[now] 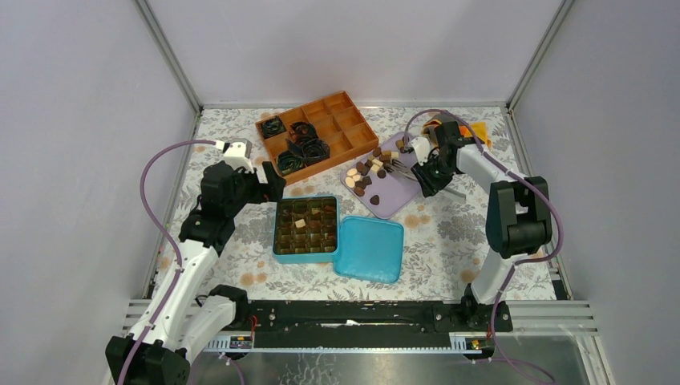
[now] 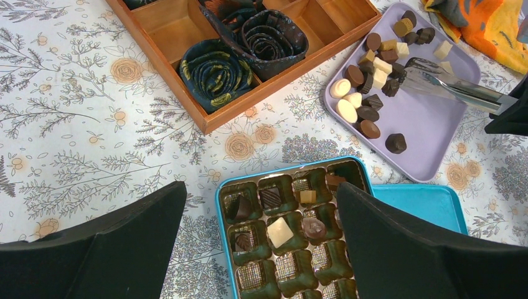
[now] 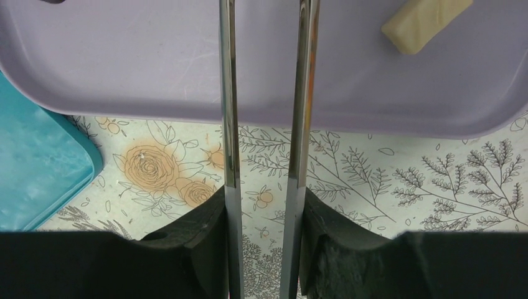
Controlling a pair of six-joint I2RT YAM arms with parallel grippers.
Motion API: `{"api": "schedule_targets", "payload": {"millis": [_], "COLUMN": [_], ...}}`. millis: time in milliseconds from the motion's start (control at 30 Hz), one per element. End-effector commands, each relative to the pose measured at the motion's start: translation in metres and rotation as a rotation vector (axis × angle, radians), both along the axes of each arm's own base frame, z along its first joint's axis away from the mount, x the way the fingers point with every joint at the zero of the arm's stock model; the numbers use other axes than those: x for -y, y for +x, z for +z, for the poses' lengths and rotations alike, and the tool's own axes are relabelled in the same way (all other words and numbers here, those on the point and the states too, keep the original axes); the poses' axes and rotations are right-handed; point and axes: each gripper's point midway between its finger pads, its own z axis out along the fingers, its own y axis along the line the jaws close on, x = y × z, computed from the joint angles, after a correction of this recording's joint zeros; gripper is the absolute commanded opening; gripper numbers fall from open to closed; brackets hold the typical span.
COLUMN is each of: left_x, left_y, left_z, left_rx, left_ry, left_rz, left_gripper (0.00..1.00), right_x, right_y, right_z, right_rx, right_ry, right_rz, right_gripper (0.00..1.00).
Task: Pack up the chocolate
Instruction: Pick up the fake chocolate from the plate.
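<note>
The teal box's rim (image 1: 277, 206) (image 2: 219, 202) opposite the lid, at the box's far corner, is below and between the open fingers of my left gripper. My left gripper should go down next with one finger on each side of it and close.
Several dark, mid-brown and cream chocolates (image 1: 365, 172) lie on a lilac tray (image 1: 393, 199). They also show in the left wrist view (image 2: 367, 81). A teal box (image 1: 277, 233) with a gold cell insert holds a few pieces, among them a cream square (image 2: 279, 232). My left gripper (image 2: 261, 190) is open and empty, hovering over the box's far end (image 2: 219, 205). My right gripper (image 3: 264, 212) is open, with metal tongs (image 3: 229, 124) between its fingers. The tongs (image 2: 454, 87) reach over the tray toward the pile, arms apart, tips out of the wrist view. One cream piece (image 3: 423, 22) lies near them.
The teal lid (image 1: 370, 249) lies against the box's right side, close to the lilac tray. A wooden divided tray (image 1: 317, 132) with dark rolled pieces (image 2: 215, 71) stands at the back. An orange cloth (image 2: 485, 25) lies behind the lilac tray.
</note>
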Motion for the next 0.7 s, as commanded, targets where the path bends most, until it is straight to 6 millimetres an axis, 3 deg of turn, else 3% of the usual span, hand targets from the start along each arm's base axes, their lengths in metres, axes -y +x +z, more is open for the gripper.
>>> {"api": "schedule_targets", "payload": {"millis": [0, 667], "left_x": [-0.002, -0.001], "left_y": [0.0014, 0.0013], "left_z": [0.0022, 0.0009], "left_rx": [0.021, 0.017], "left_ry": [0.013, 0.011], "left_rz": [-0.003, -0.008], "left_gripper": [0.99, 0.99], "right_x": [-0.0046, -0.0121], "right_y": [0.0183, 0.0278], "right_z": [0.015, 0.0128], "right_rx": [0.037, 0.012], "right_ry": [0.025, 0.052], "right_rz": [-0.007, 0.006], "right_gripper": [0.43, 0.43]}}
